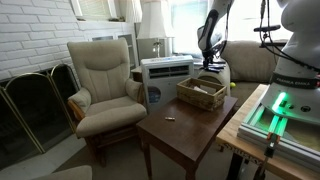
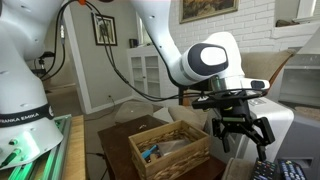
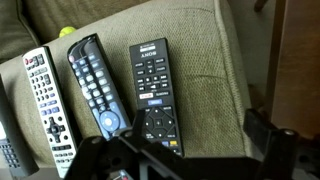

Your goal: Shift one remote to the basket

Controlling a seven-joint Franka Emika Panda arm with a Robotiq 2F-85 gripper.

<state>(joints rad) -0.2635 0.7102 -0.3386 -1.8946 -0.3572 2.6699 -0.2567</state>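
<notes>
My gripper has one finger by the black remote's lower end (image 3: pixel 162 132) now, so it should shift toward the dark blue-edged remote first to get down around that end.
Four remotes lie side by side on a tan cushion (image 3: pixel 215 60) in the wrist view: a silver one (image 3: pixel 45 100), a dark blue-edged one (image 3: pixel 93 85), a black one (image 3: pixel 152 88) and one partly cut off at the left edge. My gripper (image 3: pixel 185 150) is open above the cushion, its fingers at the bottom edge, with the black remote's lower end by the left finger. In both exterior views the gripper (image 2: pixel 240 126) (image 1: pixel 212 66) hangs open and empty beyond the tan woven basket (image 2: pixel 170 152) (image 1: pixel 200 94), which stands on the wooden table (image 1: pixel 180 125). A remote's keys (image 2: pixel 292 172) show below the gripper.
A beige armchair (image 1: pixel 103 85) stands beside the table. A white boxy appliance (image 1: pixel 165 72) is behind it. A fireplace screen (image 1: pixel 35 105) is by the brick wall. The basket holds a small blue item (image 2: pixel 150 154). A small object (image 1: pixel 169 118) lies on the table.
</notes>
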